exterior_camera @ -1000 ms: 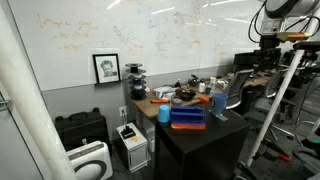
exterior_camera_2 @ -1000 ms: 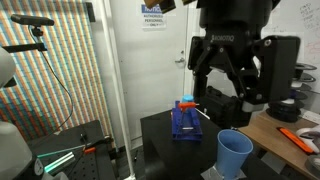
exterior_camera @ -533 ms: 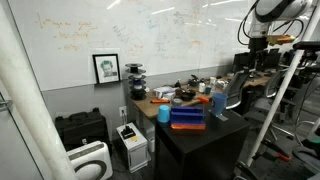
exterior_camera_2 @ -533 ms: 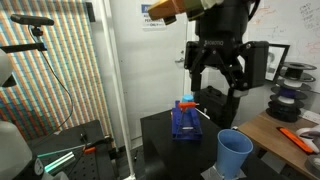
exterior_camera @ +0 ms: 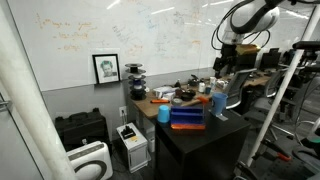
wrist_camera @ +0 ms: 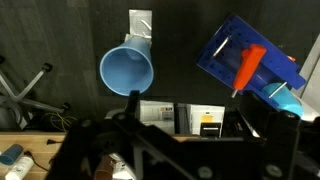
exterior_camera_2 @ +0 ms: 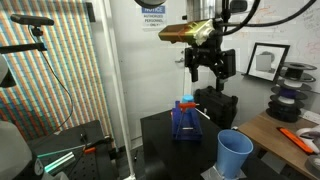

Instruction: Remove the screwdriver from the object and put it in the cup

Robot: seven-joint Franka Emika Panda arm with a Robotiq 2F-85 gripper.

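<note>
The robot's open gripper will move away from the blue cup and go down to the screwdriver's orange handle [exterior_camera_2: 187, 105] [wrist_camera: 250, 67].
The screwdriver [wrist_camera: 246, 69] has an orange handle and lies on a blue block-like object [wrist_camera: 232, 55] on the black table; both also show in an exterior view, the screwdriver [exterior_camera_2: 186, 103] on top of the object [exterior_camera_2: 185, 123]. The blue cup [wrist_camera: 126, 72] stands upright and empty beside the object, and shows in both exterior views [exterior_camera_2: 235, 153] [exterior_camera: 219, 104]. My gripper [exterior_camera_2: 208, 72] hangs high and off to one side of the object with its jaws spread and nothing between them. In the wrist view the gripper [wrist_camera: 190, 125] is a dark shape along the bottom edge.
A second light-blue cup [exterior_camera: 163, 114] stands at the object's far side. A cluttered wooden table [exterior_camera: 190, 95] adjoins the black table [exterior_camera_2: 160, 135]. White boxes [wrist_camera: 180, 115] lie on the floor below. Office chair legs [exterior_camera: 275, 110] stand close by.
The arm has swung away from one exterior camera and is still on its way towards the blue object. The screwdriver, object and cup have not moved.
</note>
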